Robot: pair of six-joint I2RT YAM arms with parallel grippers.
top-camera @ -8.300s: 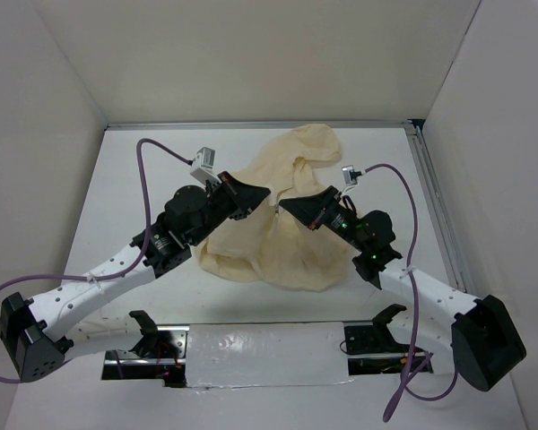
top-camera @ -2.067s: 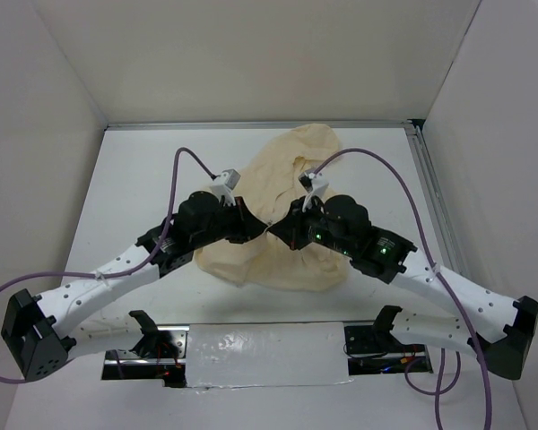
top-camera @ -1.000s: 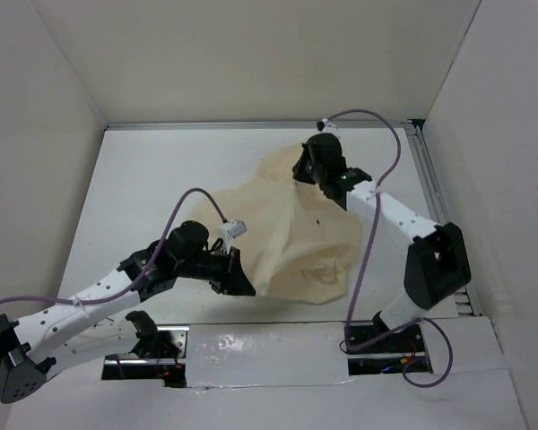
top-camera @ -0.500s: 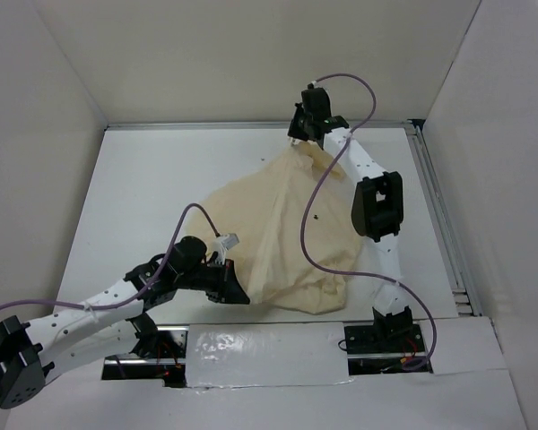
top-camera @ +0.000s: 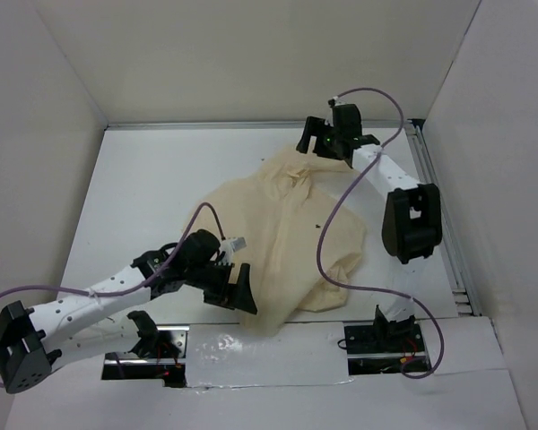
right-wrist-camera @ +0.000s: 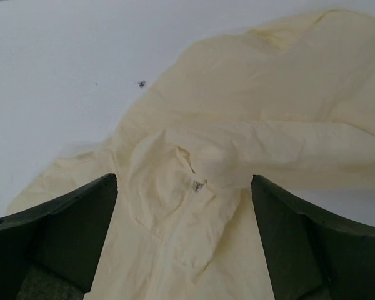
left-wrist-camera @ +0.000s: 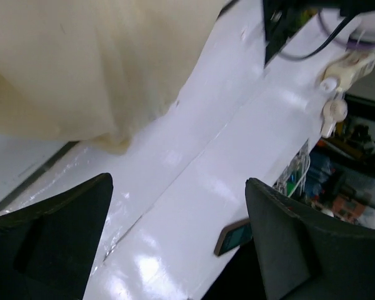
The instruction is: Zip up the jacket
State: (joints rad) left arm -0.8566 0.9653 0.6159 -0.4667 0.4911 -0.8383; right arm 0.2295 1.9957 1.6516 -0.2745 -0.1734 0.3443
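The zipper pull [right-wrist-camera: 198,185] already sits up at the collar, so my left gripper moves outward from the hem and down onto the jacket's shoulder edge next.
The cream-yellow jacket [top-camera: 287,242] lies spread on the white table, collar at the far end and hem at the near edge. In the right wrist view its collar [right-wrist-camera: 175,169] sits below the camera, with the small zipper pull [right-wrist-camera: 198,185] up at the collar and the closed zipper line running down from it. My right gripper [top-camera: 308,146] hovers open just beyond the collar, nothing between its fingers [right-wrist-camera: 62,231]. My left gripper [top-camera: 243,291] stands open beside the hem [left-wrist-camera: 81,81], its fingers [left-wrist-camera: 312,244] over the shiny table edge, holding nothing.
White enclosure walls stand on three sides. A metal rail [top-camera: 439,215] runs along the right. The right arm's purple cable [top-camera: 327,242] drapes over the jacket. A reflective strip [top-camera: 269,349] and the arm mounts [top-camera: 377,336] line the near edge. A phone-like object [left-wrist-camera: 237,236] lies below that edge.
Both grippers have opened and let go of the jacket. The fabric has settled flatter, its collar dropping from the far edge. The right gripper has shifted toward the far end, the left slightly nearer.
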